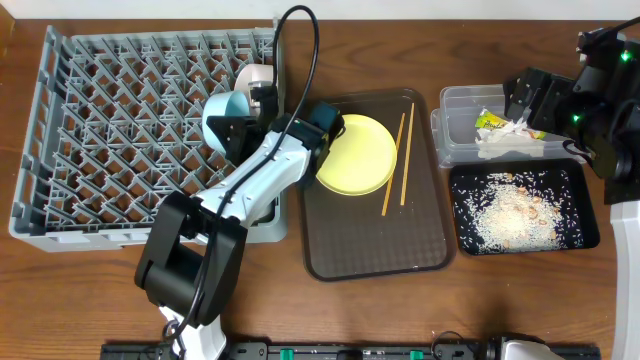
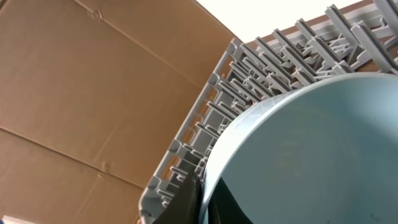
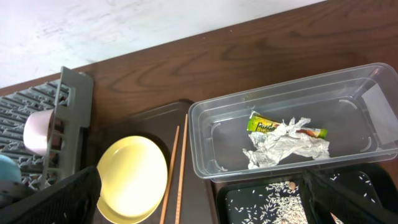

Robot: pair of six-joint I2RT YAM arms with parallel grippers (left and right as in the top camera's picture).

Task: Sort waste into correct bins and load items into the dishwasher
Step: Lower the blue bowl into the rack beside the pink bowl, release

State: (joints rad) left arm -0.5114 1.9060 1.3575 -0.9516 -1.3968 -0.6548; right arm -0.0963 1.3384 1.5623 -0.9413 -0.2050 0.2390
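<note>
The light blue bowl crowds the pink bowl, so the robot's left gripper will next move back and slightly toward the brown tray, lowering the blue bowl into the rack.
My left gripper (image 1: pixel 243 128) is shut on the rim of the light blue bowl (image 1: pixel 224 116), holding it tilted over the right side of the grey dish rack (image 1: pixel 100 130). In the left wrist view the fingers (image 2: pixel 202 200) pinch the bowl's rim (image 2: pixel 311 149). A white cup (image 1: pixel 256 78) sits in the rack. The yellow plate (image 1: pixel 355 152) and two chopsticks (image 1: pixel 398 160) lie on the brown tray. My right gripper (image 1: pixel 528 98) is open and empty above the clear tub (image 1: pixel 455 98), which holds the wrapper (image 3: pixel 264 124) and crumpled paper (image 3: pixel 286 148). Rice lies in the black tray (image 1: pixel 575 232). I see no white bowl.
The dark brown serving tray (image 1: pixel 375 245) lies between the rack and the bins. The left arm's black cable arcs over the rack's right edge. The wooden table edge runs along the front; a cardboard wall shows beyond the rack in the left wrist view.
</note>
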